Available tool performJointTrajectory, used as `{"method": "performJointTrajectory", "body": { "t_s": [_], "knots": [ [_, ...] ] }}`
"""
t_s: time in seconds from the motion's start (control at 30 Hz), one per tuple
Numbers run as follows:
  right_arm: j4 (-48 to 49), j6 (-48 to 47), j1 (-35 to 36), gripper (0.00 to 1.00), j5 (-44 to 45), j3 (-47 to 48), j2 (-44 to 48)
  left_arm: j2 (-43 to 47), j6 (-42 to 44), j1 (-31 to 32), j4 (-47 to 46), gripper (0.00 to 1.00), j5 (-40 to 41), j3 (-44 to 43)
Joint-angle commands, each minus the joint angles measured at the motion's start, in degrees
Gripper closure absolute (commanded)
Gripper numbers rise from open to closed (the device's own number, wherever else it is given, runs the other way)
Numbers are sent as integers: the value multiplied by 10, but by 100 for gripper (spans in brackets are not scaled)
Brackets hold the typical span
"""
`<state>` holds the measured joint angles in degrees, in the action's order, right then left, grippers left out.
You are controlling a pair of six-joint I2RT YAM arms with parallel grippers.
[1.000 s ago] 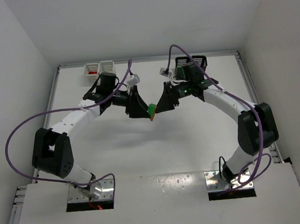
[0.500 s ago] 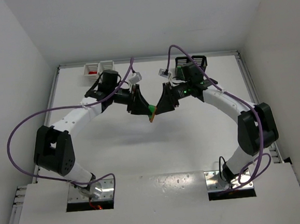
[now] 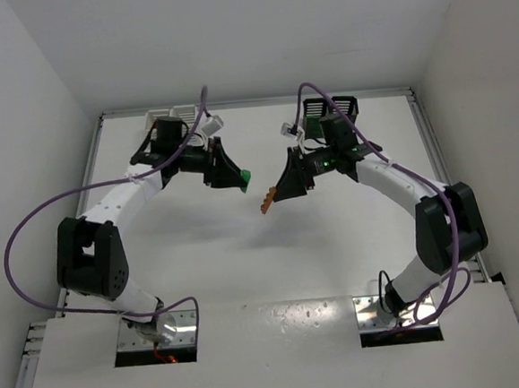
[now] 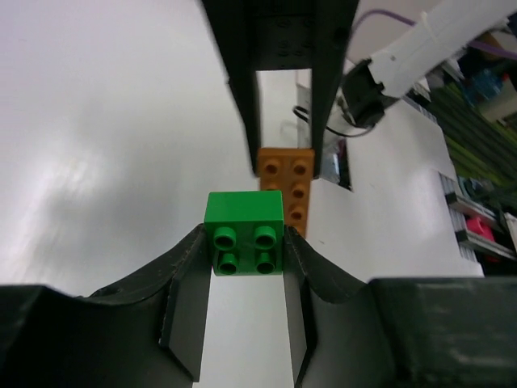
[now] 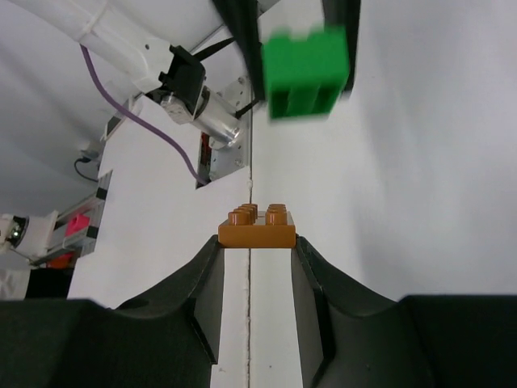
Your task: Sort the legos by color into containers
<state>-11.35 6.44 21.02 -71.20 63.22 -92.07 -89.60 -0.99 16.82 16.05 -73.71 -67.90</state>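
I will swing my right gripper outward next, over the black container nearer the side (image 3: 346,105), which is outward of my gripper, to release the orange lego.
My left gripper (image 3: 240,177) is shut on a green lego (image 4: 244,233), a square brick with four studs pinched between its fingertips (image 4: 187,250). My right gripper (image 3: 269,200) is shut on an orange lego (image 5: 256,228), a longer flat brick (image 3: 266,201). Both grippers hang above the middle of the table and face each other with a gap between the two bricks. The green lego (image 5: 307,71) shows across from the right wrist, and the orange lego (image 4: 287,184) across from the left wrist. White containers (image 3: 174,116) stand at the back left, black containers (image 3: 335,107) at the back right, both partly hidden by the arms.
Purple cables loop off both arms. The white table (image 3: 265,265) is walled at the left, right and back. The arm bases sit at the near edge.
The green and orange bricks were joined between the two grippers. My left gripper has closed on the green one and pulled back left with it; the orange brick stays with the right gripper.
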Motion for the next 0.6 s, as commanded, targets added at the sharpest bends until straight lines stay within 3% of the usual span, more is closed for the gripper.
{"method": "performJointTrajectory", "body": {
  "t_s": [0.0,0.13,0.27,0.47,0.57],
  "knots": [
    [5,-18,-13,100,-17,-11,26,7,13,-48,-25,89,-21,-31],
    [-2,-28,-32,100,4,-11,31,7,24,-89,-25,89,-27,-31],
    [-17,-36,-69,100,88,36,20,20,37,-94,-25,89,5,-19],
    [1,-10,-131,100,315,131,3,47,49,-88,-25,89,75,4],
    [-5,-5,-150,100,481,188,-25,53,44,-77,-37,89,116,11]
  ]
}}
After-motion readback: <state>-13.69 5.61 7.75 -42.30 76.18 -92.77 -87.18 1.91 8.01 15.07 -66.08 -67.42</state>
